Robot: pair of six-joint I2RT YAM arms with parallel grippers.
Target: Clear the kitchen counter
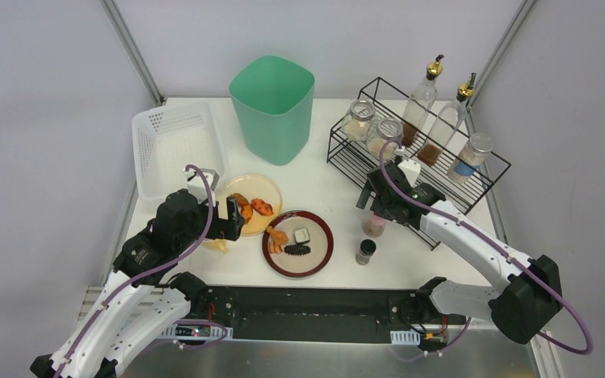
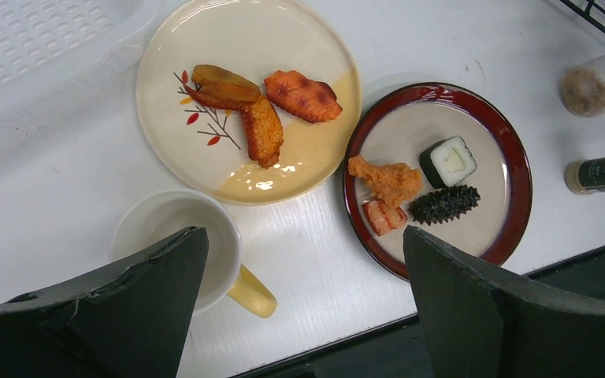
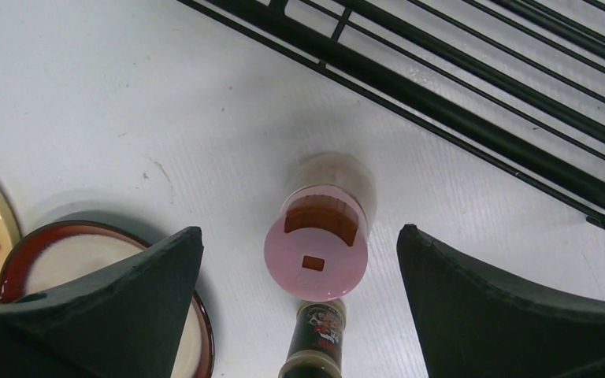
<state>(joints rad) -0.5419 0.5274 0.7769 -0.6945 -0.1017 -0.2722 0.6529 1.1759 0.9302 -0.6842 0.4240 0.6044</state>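
My open fingertips already stand either side of the pink lid of the spice jar (image 1: pixel 376 220) (image 3: pixel 317 252), so next I should lower my right gripper around it and close.
The white kitchen counter (image 1: pixel 323 189) carries a cream plate (image 2: pixel 205 47) with fried pieces and a red-rimmed plate (image 2: pixel 512 157) with several food bits. A white mug with a yellow handle (image 2: pixel 169 232) stands below the cream plate. My left gripper (image 2: pixel 303 232) hangs open above the bare counter between mug and red plate, holding nothing. My right gripper (image 3: pixel 299 231) is open, straight above a pink-lidded spice jar (image 3: pixel 317 252). A dark spice bottle (image 3: pixel 315 339) stands just nearer than the jar. In the top view the left gripper (image 1: pixel 232 219) hides most of the mug.
A green bin (image 1: pixel 273 106) stands at the back centre. A white perforated basket (image 1: pixel 175 146) is at the back left. A black wire rack (image 1: pixel 417 150) at the right holds jars and oil bottles. The counter's near edge runs just below the plates.
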